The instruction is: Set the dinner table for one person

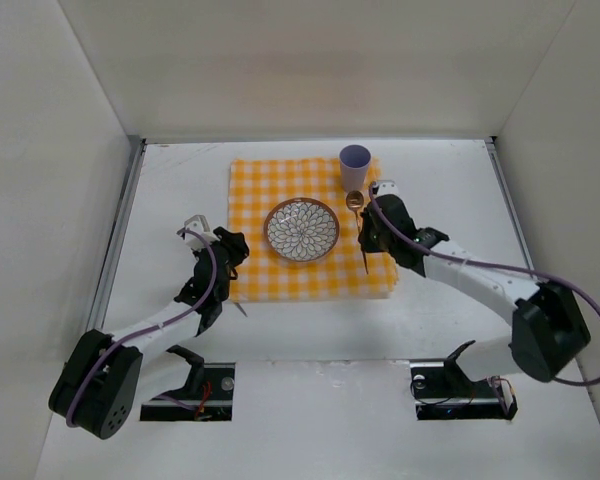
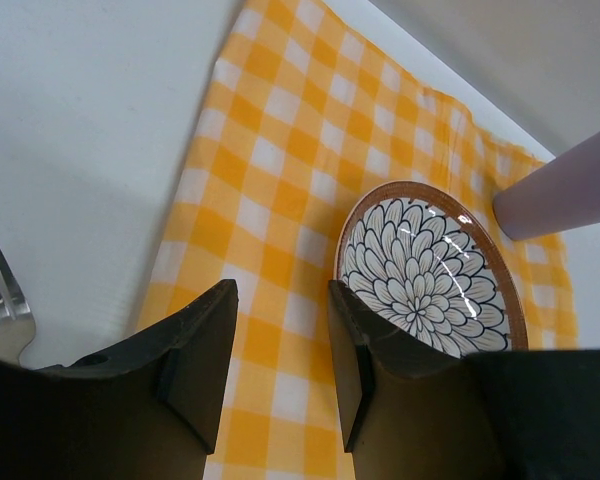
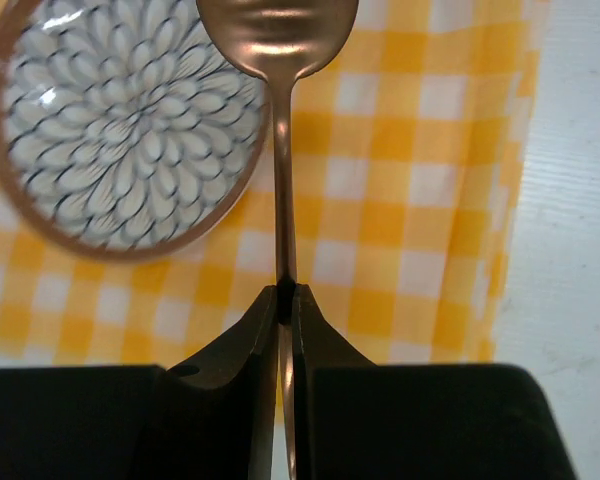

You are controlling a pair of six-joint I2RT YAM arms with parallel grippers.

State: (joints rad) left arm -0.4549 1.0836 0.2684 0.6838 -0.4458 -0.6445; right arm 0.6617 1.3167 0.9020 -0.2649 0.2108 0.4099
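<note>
The copper spoon (image 3: 280,30) hangs above an open part of the cloth. My right gripper will lower it next onto the bare cloth (image 3: 352,230) there beside the bowl and let go of the spoon's handle.
The white dinner table (image 1: 450,190) carries a yellow-and-white checked cloth (image 1: 255,200). A flower-patterned bowl (image 1: 301,230) sits at the cloth's middle, and it also shows in the left wrist view (image 2: 425,275) and the right wrist view (image 3: 120,130). My right gripper (image 3: 286,292) is shut on the handle of a copper spoon (image 3: 280,30) and holds it over the cloth, just right of the bowl. My left gripper (image 2: 280,295) is open and empty over the cloth's left edge. A silver fork (image 2: 2,300) lies on the table left of the cloth.
A lilac cup (image 1: 355,162) stands at the cloth's far right corner, behind the spoon's bowl. White walls close in the table on the left, back and right. Both arm bases sit at the near edge.
</note>
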